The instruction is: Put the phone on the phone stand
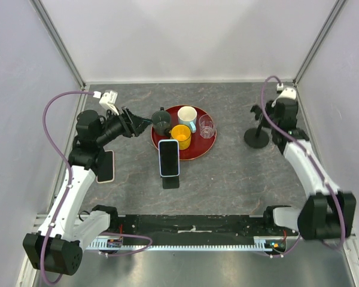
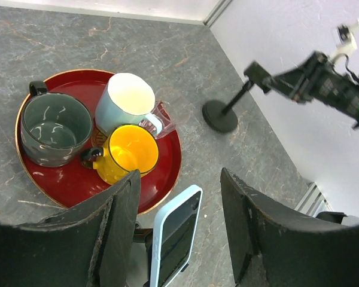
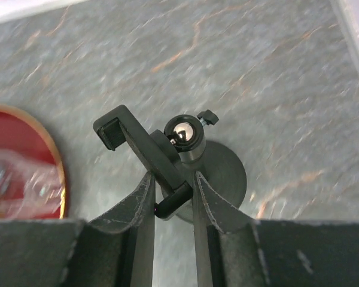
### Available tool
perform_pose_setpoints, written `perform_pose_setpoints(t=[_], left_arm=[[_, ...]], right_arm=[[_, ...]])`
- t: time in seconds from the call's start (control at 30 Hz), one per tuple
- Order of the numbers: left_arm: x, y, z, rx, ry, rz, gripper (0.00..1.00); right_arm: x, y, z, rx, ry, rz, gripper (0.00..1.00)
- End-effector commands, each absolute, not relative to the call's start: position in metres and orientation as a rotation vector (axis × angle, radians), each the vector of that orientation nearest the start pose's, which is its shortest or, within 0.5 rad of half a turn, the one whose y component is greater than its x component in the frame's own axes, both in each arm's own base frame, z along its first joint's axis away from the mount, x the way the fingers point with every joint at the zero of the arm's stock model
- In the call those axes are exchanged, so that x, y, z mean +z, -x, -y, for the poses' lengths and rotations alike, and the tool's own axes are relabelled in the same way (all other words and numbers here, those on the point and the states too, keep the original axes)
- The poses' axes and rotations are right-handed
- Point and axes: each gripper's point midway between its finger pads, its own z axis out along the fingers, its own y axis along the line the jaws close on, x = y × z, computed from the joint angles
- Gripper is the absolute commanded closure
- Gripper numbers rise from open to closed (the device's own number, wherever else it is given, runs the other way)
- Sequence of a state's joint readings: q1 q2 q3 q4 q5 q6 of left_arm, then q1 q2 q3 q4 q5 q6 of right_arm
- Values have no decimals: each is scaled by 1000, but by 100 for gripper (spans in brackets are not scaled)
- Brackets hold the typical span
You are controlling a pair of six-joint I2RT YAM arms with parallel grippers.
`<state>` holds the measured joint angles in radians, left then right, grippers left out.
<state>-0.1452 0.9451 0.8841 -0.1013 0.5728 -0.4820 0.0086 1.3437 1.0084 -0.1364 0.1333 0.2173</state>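
Observation:
The phone stand in my right gripper is far from the blue phone. It needs to move back toward that phone next, beside the red tray.
A phone in a light blue case [image 1: 169, 157] leans upright on a small black stand [image 1: 170, 180] at the table's middle. It also shows in the left wrist view [image 2: 175, 236], below and between my left fingers. My left gripper [image 1: 140, 122] [image 2: 179, 174] is open and empty, above the table just left of the red tray. A second phone in a pale pink case [image 1: 106, 165] lies flat beside the left arm. A black phone stand with a round base [image 1: 256, 139] [image 3: 224, 173] stands at the right. My right gripper [image 1: 264, 113] [image 3: 172, 200] is shut on its cradle arm.
A red tray [image 1: 206, 147] [image 2: 161, 179] behind the blue phone holds a dark grey mug [image 1: 161, 122], a light blue mug [image 1: 187, 116], a yellow mug [image 1: 180, 134] and a clear glass [image 1: 206, 127]. White walls enclose the table on three sides.

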Motion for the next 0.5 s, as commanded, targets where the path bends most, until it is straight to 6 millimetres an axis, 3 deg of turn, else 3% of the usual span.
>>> perform_pose_setpoints(t=[0.0, 0.03, 0.17, 0.27, 0.37, 0.47], left_arm=[[318, -296, 152, -933, -142, -1736, 37], [319, -296, 152, -933, -143, -1733, 38], [326, -290, 158, -955, -201, -1693, 38], [332, -280, 169, -1018, -284, -1652, 39], [343, -264, 184, -1079, -397, -1591, 41], [350, -248, 202, -1100, -488, -1556, 41]], right_arm=[[241, -359, -43, 218, -178, -1908, 100], [223, -343, -50, 255, -165, -1959, 100], [221, -290, -96, 488, 51, -1939, 100], [231, -254, -127, 651, 282, -1854, 100], [234, -232, -148, 777, 434, -1782, 100], [232, -223, -165, 884, 498, -1751, 100]])
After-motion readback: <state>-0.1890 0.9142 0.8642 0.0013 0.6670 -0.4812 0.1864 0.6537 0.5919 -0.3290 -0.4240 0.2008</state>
